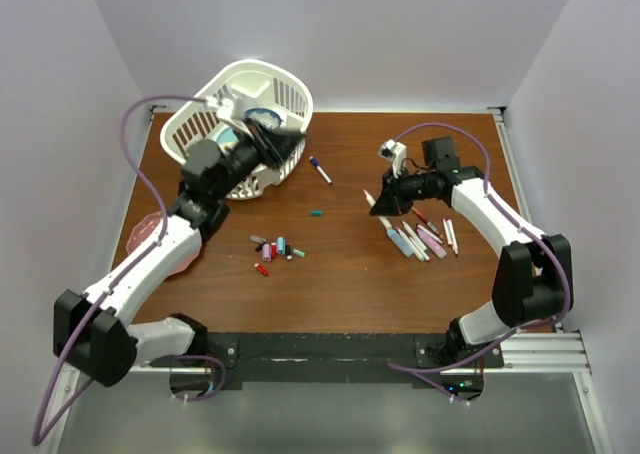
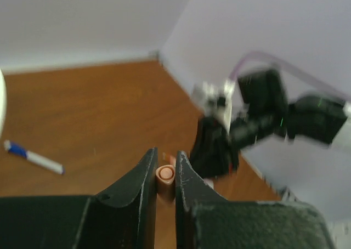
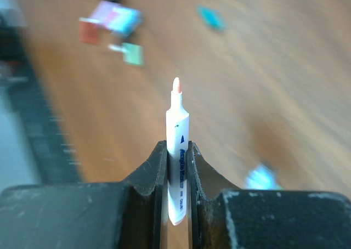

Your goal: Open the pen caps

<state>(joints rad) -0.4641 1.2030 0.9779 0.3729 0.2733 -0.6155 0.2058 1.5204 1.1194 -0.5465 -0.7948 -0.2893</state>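
Note:
Loose caps lie gathered on the tabletop, so my left gripper will next come back and down beside the green cap to let go of the peach pen cap.
My left gripper is raised in front of the basket and is shut on a peach pen cap, open end toward the camera. My right gripper is shut on a white pen whose bare peach tip sticks out uncapped; the pen also shows in the top view. Several loose caps lie in a cluster at the table's middle left, and a teal cap lies apart. Several uncapped pens lie in a pile under the right arm. A pen with a blue cap lies near the basket.
A white slatted basket stands tilted at the back left, behind the left gripper. A pink plate sits at the left edge under the left arm. The right arm shows across the table in the left wrist view.

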